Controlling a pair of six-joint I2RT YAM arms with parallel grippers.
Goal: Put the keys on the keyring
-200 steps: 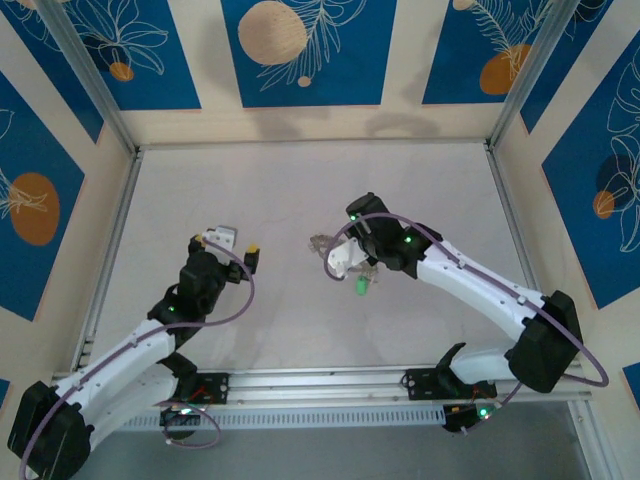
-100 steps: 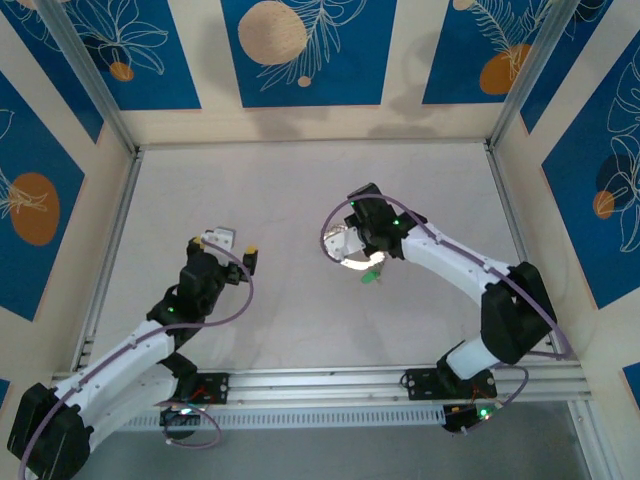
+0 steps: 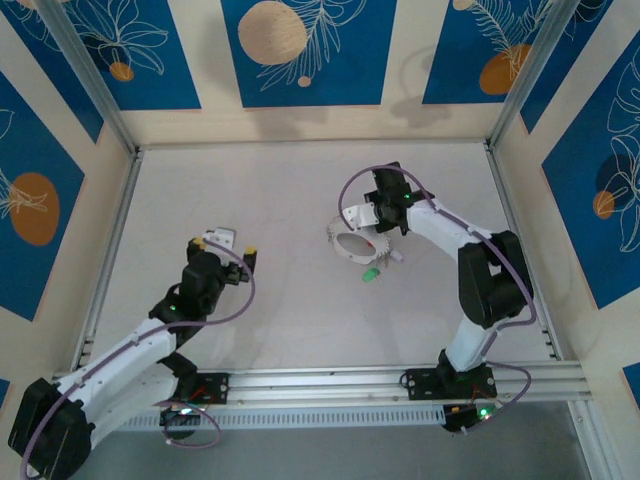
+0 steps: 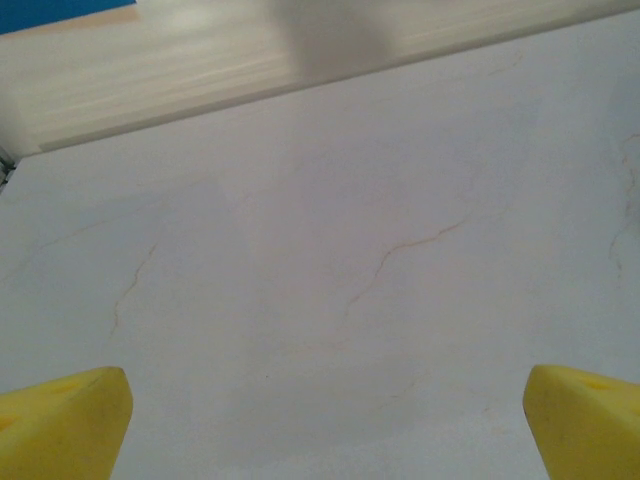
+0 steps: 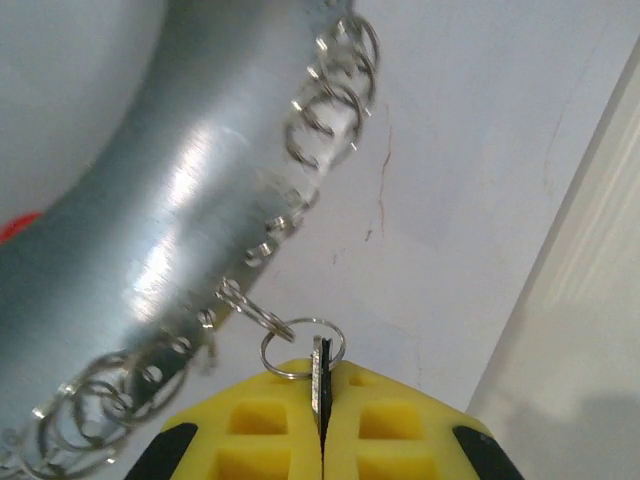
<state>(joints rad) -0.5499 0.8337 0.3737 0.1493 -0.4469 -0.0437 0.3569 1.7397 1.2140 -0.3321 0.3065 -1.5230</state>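
The key's small ring already joins one on the loop, so my right gripper will next lower the key to the bare tabletop beside the loop and let go.
The keyring, a large grey metal loop, lies on the table right of the middle, with a green-tagged key at its near side. My right gripper is at the loop's far right rim. In the right wrist view the keyring is a shiny band edged with several small rings. My right gripper is shut on a thin silvery key whose small ring links to one on the band. A red tag peeks in at the left. My left gripper hangs open over bare table.
Wood and blue panel walls enclose the table on three sides, with aluminium posts in the back corners. The back wall's base runs beyond my right gripper. A metal rail lines the near edge.
My right gripper has moved away from me and to the right, pulling the keyring and the green-tagged key along. The left arm has stayed put.
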